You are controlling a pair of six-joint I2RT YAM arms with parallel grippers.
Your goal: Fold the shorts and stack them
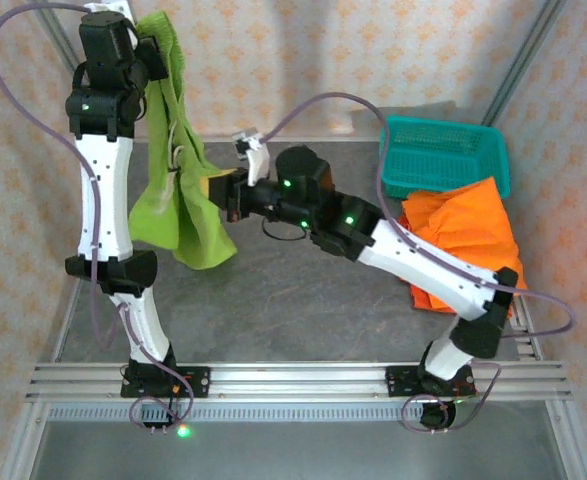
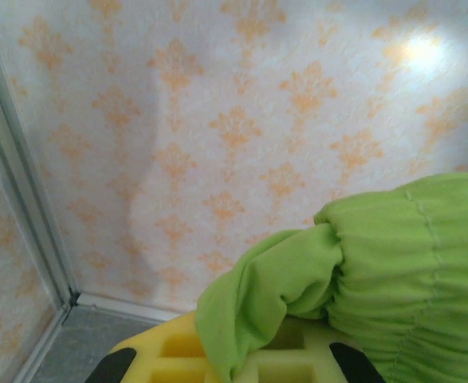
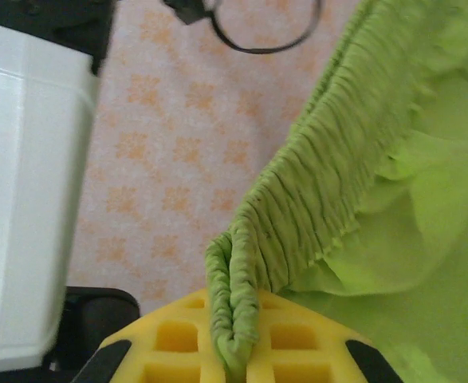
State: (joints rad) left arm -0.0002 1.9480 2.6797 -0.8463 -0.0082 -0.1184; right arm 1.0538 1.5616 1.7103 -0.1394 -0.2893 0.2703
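My left gripper should swing toward the teal basket next and go down over the bare table beside it to let go of the top edge of the shorts, because that space is clear.
The lime-green shorts (image 1: 178, 215) hang in the air at the back left, stretched between both grippers. My left gripper (image 1: 153, 50) is raised high near the back wall and is shut on the top edge of the cloth (image 2: 393, 263), bunched between its yellow pads (image 2: 162, 351). My right gripper (image 1: 216, 190) reaches in from the right, lower down, and is shut on the gathered elastic waist (image 3: 337, 183), with a fold pinched between its yellow pads (image 3: 170, 343). A heap of bright orange shorts (image 1: 468, 235) lies on the table at the right, partly under the right arm.
A teal mesh basket (image 1: 443, 140) stands at the back right, with the orange heap against its front edge. The dark table top (image 1: 293, 290) lies bare in the middle. A metal frame post (image 2: 18, 183) and patterned walls close in the back left corner.
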